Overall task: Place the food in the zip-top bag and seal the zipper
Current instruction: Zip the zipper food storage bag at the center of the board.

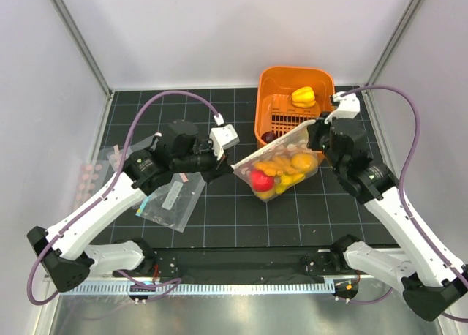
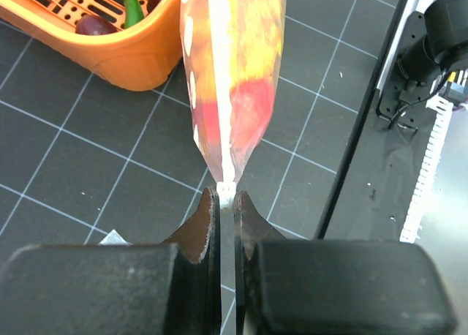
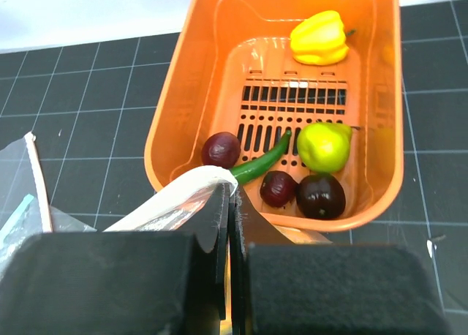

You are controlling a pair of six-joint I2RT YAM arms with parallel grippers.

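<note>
The food is in the bag, and next I will lower my right gripper slightly back at the front edge of the basket and let go of the bag.
The dotted zip-top bag (image 1: 281, 170) hangs stretched between both grippers, just in front of the orange basket (image 1: 262, 108). Inside it I see a red apple (image 1: 261, 179) and orange-yellow mangoes (image 1: 289, 163). My left gripper (image 1: 232, 167) is shut on the bag's left end (image 2: 234, 79), pinching the zipper strip (image 2: 221, 72) at its tip. My right gripper (image 1: 316, 130) is shut on the other end (image 3: 175, 196) over the basket's near rim. In the basket (image 3: 168, 130) lie a yellow pepper (image 3: 319, 37), a green lime (image 3: 323, 146) and dark purple pieces (image 3: 320, 196). Whether the zipper is sealed I cannot tell.
A green chili (image 3: 263, 162) also lies in the basket. A clear bag with a teal strip and white label (image 1: 172, 200) lies under the left arm. A pink-dotted bag (image 1: 91, 170) sits at the left wall. Both arms' bases stand on the near edge.
</note>
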